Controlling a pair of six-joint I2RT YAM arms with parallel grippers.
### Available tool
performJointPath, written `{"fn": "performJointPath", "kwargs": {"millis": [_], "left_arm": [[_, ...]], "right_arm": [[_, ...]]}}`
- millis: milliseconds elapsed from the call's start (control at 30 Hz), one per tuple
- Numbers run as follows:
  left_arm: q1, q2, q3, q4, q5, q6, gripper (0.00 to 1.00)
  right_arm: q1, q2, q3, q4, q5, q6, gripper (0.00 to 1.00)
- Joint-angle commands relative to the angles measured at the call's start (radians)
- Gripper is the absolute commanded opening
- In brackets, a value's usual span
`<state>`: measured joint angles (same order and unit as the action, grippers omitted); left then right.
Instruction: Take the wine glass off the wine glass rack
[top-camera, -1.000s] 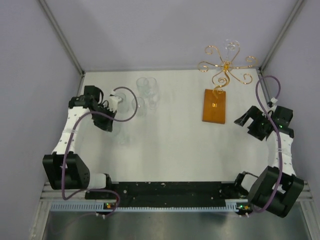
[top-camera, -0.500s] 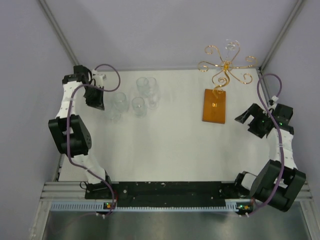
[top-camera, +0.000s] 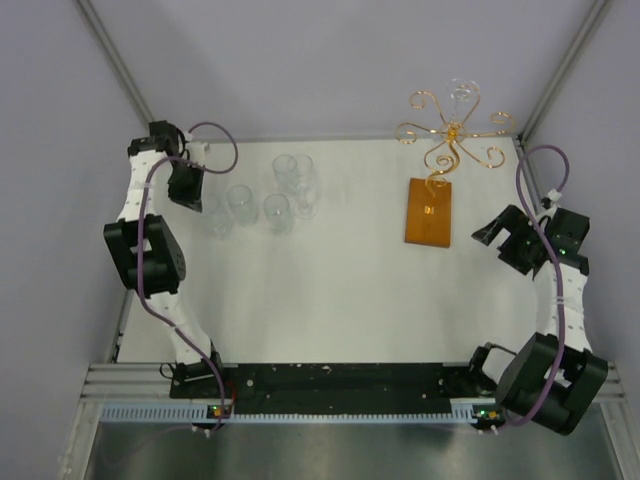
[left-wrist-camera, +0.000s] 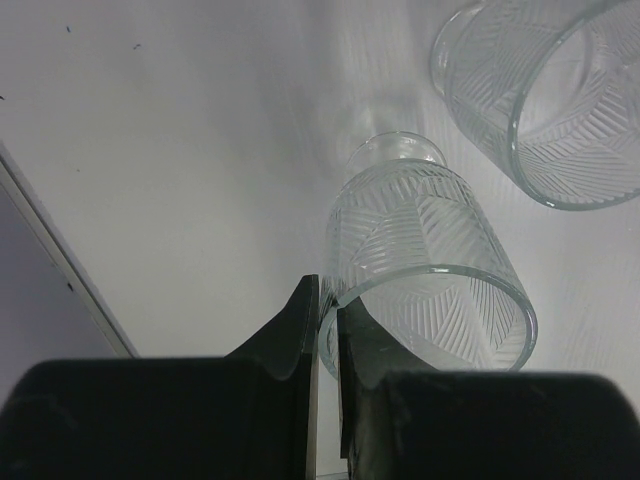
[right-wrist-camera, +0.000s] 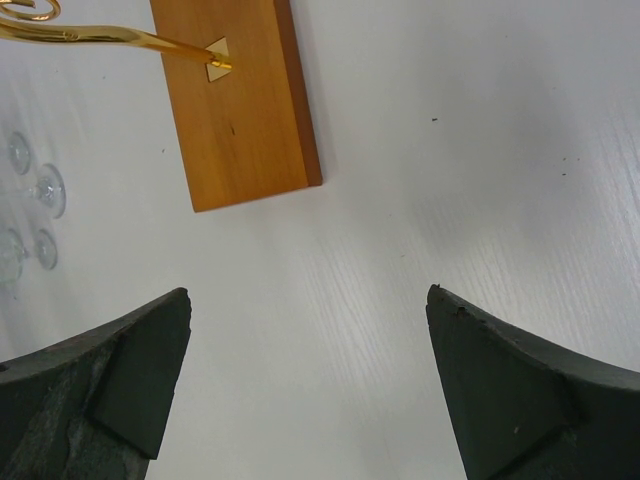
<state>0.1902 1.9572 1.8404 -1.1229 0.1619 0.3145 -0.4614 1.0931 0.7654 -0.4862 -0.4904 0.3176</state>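
Observation:
My left gripper holds a glass with a second glass close beside it, so it needs to go down slightly and move toward the grey side before it lets go of the rim (top-camera: 204, 206) (left-wrist-camera: 332, 308).
The wine glass rack's gold scroll arms (top-camera: 452, 130) rise from an orange-brown wooden base (top-camera: 430, 210) at the back right. A faint clear wine glass (top-camera: 462, 95) hangs among the far scrolls. My right gripper (top-camera: 495, 238) is open and empty just right of the base. In the right wrist view it (right-wrist-camera: 310, 390) hovers over bare table, with the base (right-wrist-camera: 240, 110) and gold stem (right-wrist-camera: 110, 38) ahead. My left gripper (top-camera: 195, 200) is at the back left. In the left wrist view it (left-wrist-camera: 327, 295) is shut on the rim of a patterned clear glass (left-wrist-camera: 420, 260).
Several clear glasses stand at the back left: one (top-camera: 240, 203) next to the held one, another (top-camera: 277, 212), and a pair (top-camera: 295, 175) behind. A second glass (left-wrist-camera: 540, 100) shows in the left wrist view. Grey walls close in the table (top-camera: 340, 300).
My left arm swung back and to the left, its gripper now near the back left corner by the glasses. The right arm has barely moved.

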Motion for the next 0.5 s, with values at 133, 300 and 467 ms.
{"fn": "performJointPath", "kwargs": {"millis": [133,300,467], "left_arm": [[0.011,0.106,0.131,0.003,-0.038,0.021,0.00],[0.011,0.167,0.187,0.009,-0.051,0.017,0.00],[0.011,0.189,0.200,0.017,-0.085,0.008,0.24]], "right_arm": [[-0.005,0.033,0.049,0.035,-0.040,-0.058,0.99],[-0.005,0.050,0.078,0.029,-0.066,-0.072,0.99],[-0.003,0.071,0.124,0.026,-0.100,-0.090,0.99]]}}
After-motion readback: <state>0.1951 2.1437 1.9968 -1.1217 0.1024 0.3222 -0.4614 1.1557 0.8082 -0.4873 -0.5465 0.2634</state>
